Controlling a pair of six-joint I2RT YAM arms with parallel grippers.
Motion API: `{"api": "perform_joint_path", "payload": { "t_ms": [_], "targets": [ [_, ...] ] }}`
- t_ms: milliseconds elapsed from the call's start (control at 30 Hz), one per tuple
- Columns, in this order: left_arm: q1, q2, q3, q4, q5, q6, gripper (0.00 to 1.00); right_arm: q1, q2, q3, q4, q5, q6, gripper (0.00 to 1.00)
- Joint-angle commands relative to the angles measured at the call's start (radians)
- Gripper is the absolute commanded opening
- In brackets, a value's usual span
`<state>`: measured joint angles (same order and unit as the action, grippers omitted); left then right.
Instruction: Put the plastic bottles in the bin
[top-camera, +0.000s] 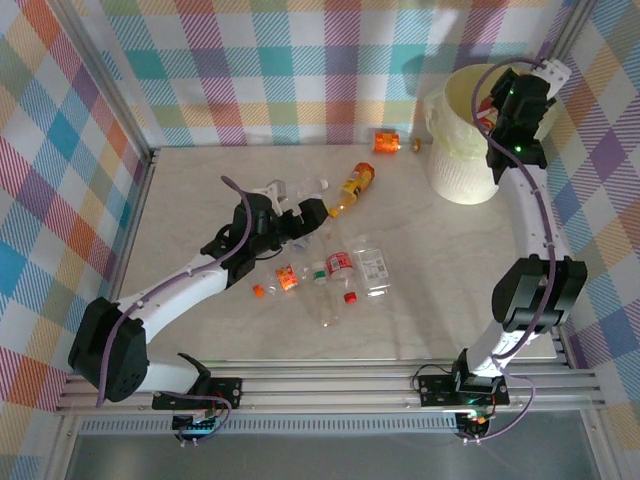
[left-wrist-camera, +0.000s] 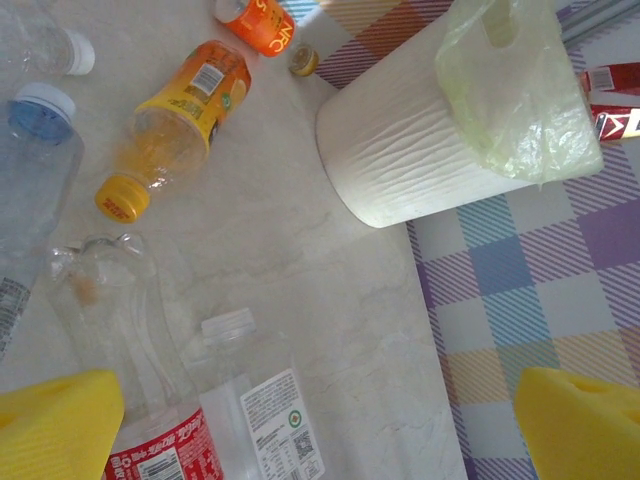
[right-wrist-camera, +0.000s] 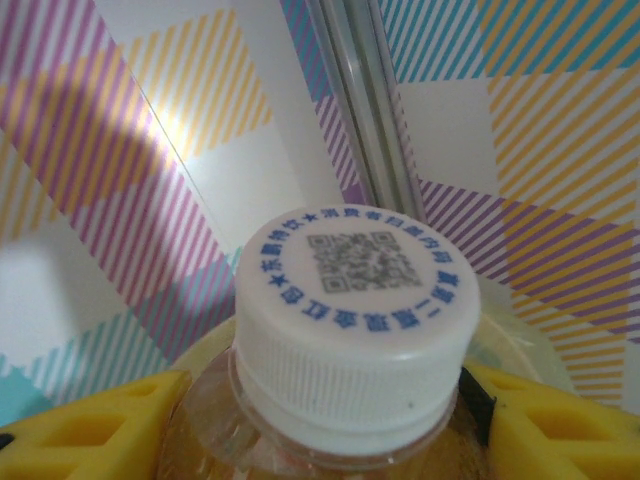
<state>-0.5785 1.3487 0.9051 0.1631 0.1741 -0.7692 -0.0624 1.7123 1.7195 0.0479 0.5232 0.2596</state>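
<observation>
The right gripper hangs over the bin's opening. It moves slightly away from the bin's side next, then releases the amber bottle.
My right gripper (top-camera: 505, 118) hangs over the mouth of the white bin (top-camera: 462, 165), shut on an amber bottle with a white cap (right-wrist-camera: 355, 300); the yellow fingers (right-wrist-camera: 90, 430) press its shoulders from both sides. My left gripper (top-camera: 316, 213) hovers open over the bottles in the middle of the table, nothing between its yellow fingertips (left-wrist-camera: 55, 425). Below it lie a clear white-labelled bottle (left-wrist-camera: 255, 400), a red-labelled one (left-wrist-camera: 160, 455) and a crushed clear one (left-wrist-camera: 100, 290). An orange bottle with a yellow cap (left-wrist-camera: 180, 115) lies further toward the bin (left-wrist-camera: 420, 150).
Several more bottles and loose caps lie scattered around (top-camera: 340, 275). A crushed orange bottle (top-camera: 386, 142) and a small cap (top-camera: 416, 146) sit at the back wall left of the bin. Checked walls enclose the table on three sides.
</observation>
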Motion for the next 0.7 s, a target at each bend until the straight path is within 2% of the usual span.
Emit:
{"api": "perform_joint_path", "payload": {
  "t_ms": [0,233,433,667],
  "targets": [
    [-0.006,-0.024,-0.016,-0.021,-0.018,0.015,1.00,0.002,0.019,-0.005,0.080,0.058,-0.144,0.47],
    [-0.006,-0.021,-0.026,-0.022,-0.023,0.016,1.00,0.033,0.061,-0.007,0.161,0.091,-0.349,0.52],
    [-0.005,-0.019,-0.025,-0.026,-0.025,0.016,1.00,0.068,0.129,0.031,0.250,0.200,-0.555,0.70],
    [-0.006,-0.028,-0.033,-0.052,-0.057,0.019,1.00,0.075,0.141,0.054,0.255,0.249,-0.560,0.80]
  ]
}}
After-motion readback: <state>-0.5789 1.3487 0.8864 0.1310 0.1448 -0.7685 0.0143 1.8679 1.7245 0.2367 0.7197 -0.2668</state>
